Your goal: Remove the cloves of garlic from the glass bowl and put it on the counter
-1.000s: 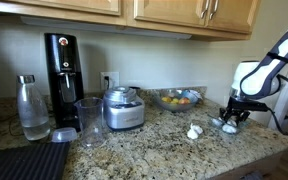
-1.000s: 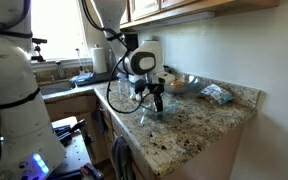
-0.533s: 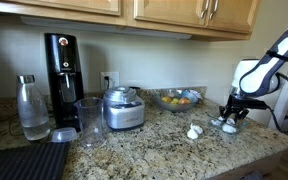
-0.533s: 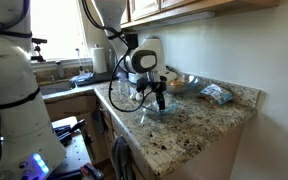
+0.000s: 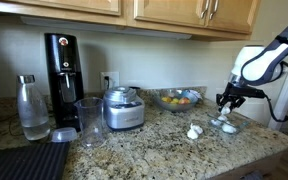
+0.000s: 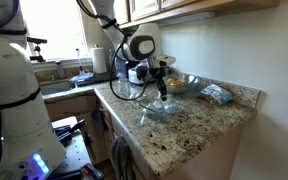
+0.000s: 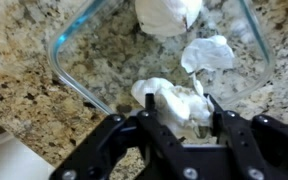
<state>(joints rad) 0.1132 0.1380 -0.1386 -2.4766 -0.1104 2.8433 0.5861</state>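
Observation:
The gripper moves from above the glass bowl down next to release its clove on the bare counter beside the lying clove, because the granite there is clear.
The small clear glass bowl (image 5: 224, 126) stands on the speckled granite counter (image 5: 134, 150) near its end; it also shows in an exterior view (image 6: 158, 109) and from above in the wrist view (image 7: 59, 60). My gripper (image 7: 179, 112) is shut on one whitish clove of garlic (image 7: 170, 97) and holds it above the bowl, as both exterior views show (image 5: 229, 98) (image 6: 162, 88). Two more cloves (image 7: 206, 52) (image 7: 167, 12) lie in the bowl. Another whitish clove (image 5: 193, 132) lies on the counter beside the bowl.
A larger glass bowl with yellow and red contents (image 5: 179, 98) stands at the back wall. A food processor (image 5: 123, 108), soda maker (image 5: 62, 65), glass bottle (image 5: 31, 108), tumbler (image 5: 89, 122) and black ribbed mat (image 5: 24, 160) stand further along. A packet (image 6: 216, 94) lies near the counter's end.
My gripper has risen from the small bowl with a clove of garlic held in it. The bowl and the clove on the counter have not moved.

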